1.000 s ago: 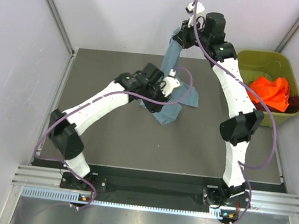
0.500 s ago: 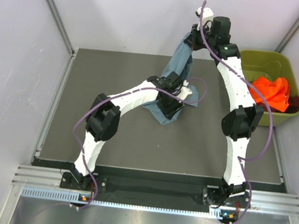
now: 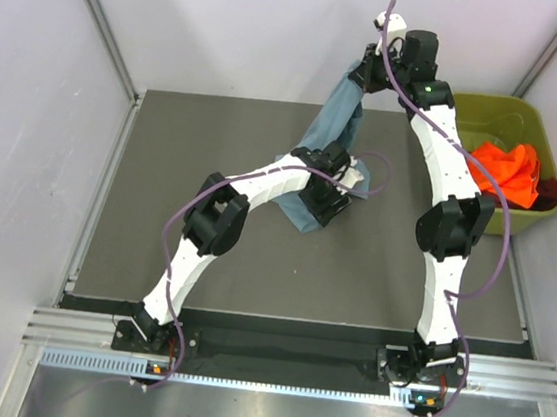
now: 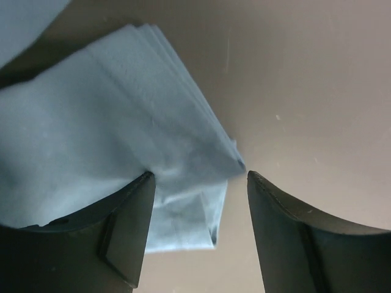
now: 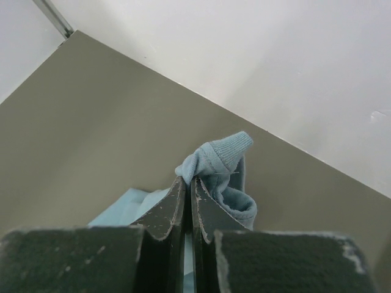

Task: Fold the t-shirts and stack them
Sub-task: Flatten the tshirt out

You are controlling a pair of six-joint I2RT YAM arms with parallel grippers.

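Observation:
The left gripper stays low over the table next and closes on the shirt's folded corner (image 4: 209,173), since that corner is already between its open fingers.
The blue-grey t-shirt (image 3: 330,124) hangs stretched from high at the back down to the table. My right gripper (image 3: 368,66) is shut on its ribbed collar (image 5: 223,157), and in the right wrist view that right gripper (image 5: 188,180) pinches the cloth. My left gripper (image 3: 333,190) hovers low over the shirt's lower end. In the left wrist view the left gripper (image 4: 200,177) is open, with a folded corner of the shirt (image 4: 183,207) lying between its fingers (image 4: 131,226), not pinched. An orange t-shirt (image 3: 506,169) and a maroon one (image 3: 553,191) lie in the bin.
The olive-green bin (image 3: 491,114) stands at the table's right rear, close beside the right arm's forearm. The dark grey table mat (image 3: 195,149) is bordered by white walls at the left, back and right.
My left arm has reached farther right along the shirt's lower end and its jaws have opened wider. My right gripper has moved the collar slightly right and lower.

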